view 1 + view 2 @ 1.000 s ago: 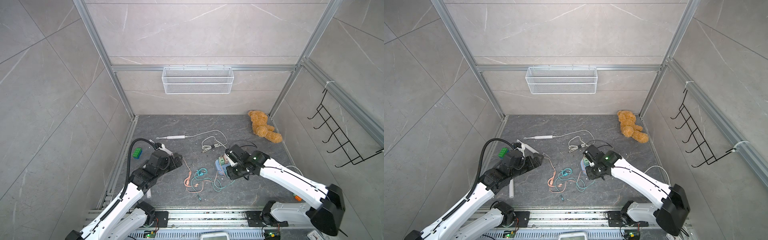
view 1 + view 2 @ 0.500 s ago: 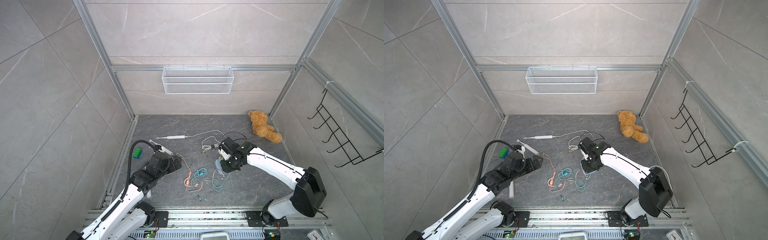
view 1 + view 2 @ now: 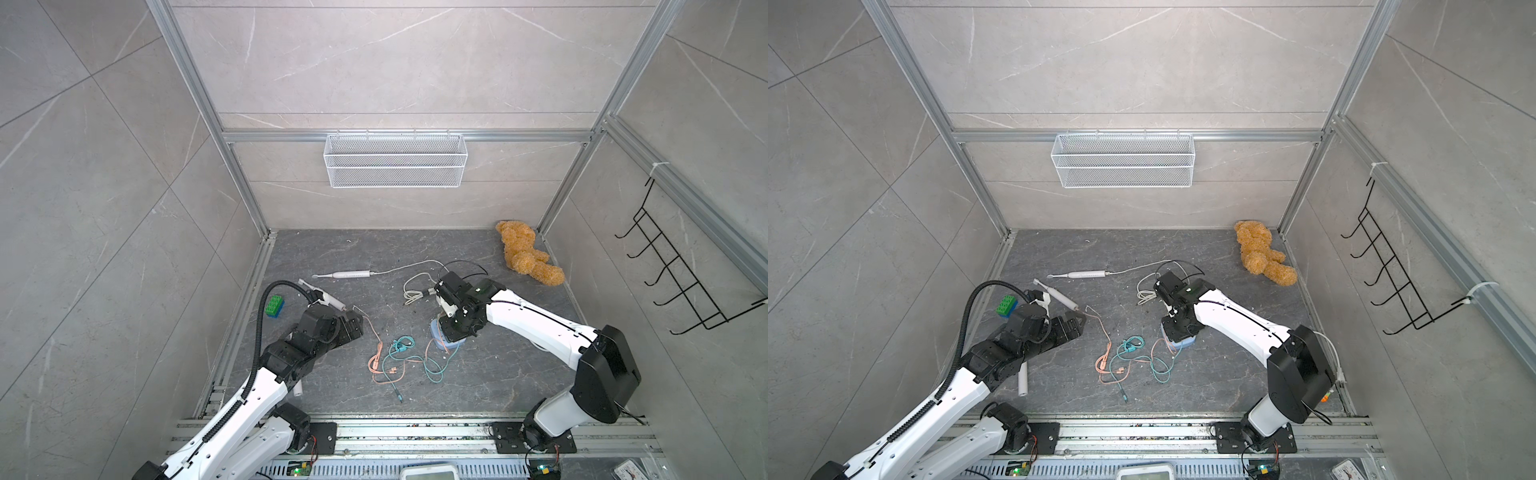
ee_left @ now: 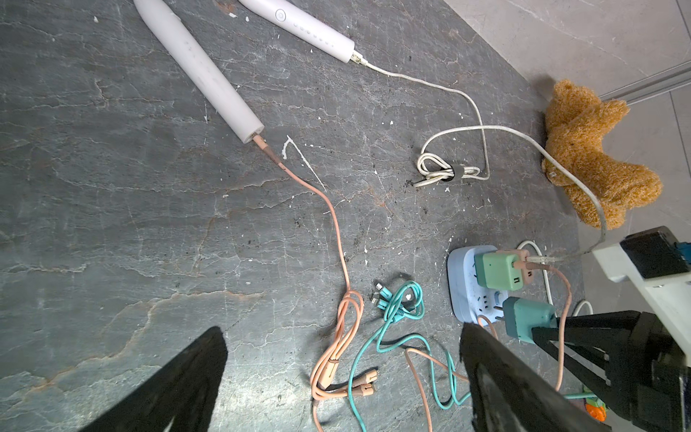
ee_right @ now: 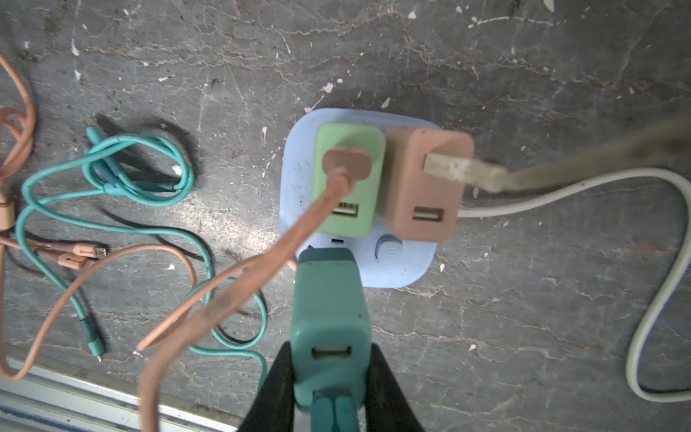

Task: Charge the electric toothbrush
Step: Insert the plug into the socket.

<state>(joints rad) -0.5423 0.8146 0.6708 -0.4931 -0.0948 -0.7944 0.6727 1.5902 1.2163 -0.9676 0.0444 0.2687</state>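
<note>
The teal adapter's pins still show, so my right gripper will press down toward the power strip's free near socket (image 5: 337,243) below it and release there.
Two white electric toothbrushes lie at the back left of the floor. One toothbrush (image 3: 347,274) (image 4: 310,31) has a white cable in its end. The other toothbrush (image 3: 328,297) (image 4: 202,71) has an orange cable (image 4: 336,232) plugged in. My right gripper (image 5: 331,381) (image 3: 451,328) is shut on a teal adapter (image 5: 329,310) (image 4: 527,318), held at the edge of the light-blue power strip (image 5: 404,269) (image 3: 455,344); its end meets the strip's edge. A green adapter (image 5: 349,187) and a pink adapter (image 5: 422,187) sit in the strip. My left gripper (image 4: 344,377) (image 3: 353,326) is open above the orange cable's loops.
A loose teal cable (image 3: 405,353) and orange cable loops (image 3: 376,361) lie mid-floor. A bundled white cable (image 3: 413,293) lies behind the strip. A teddy bear (image 3: 525,257) is at the back right, and green and blue bricks (image 3: 274,306) at the left. A wire basket (image 3: 395,160) hangs on the back wall.
The right arm's elbow has swung inward while its gripper kept the teal adapter over the power strip. The left arm has barely moved.
</note>
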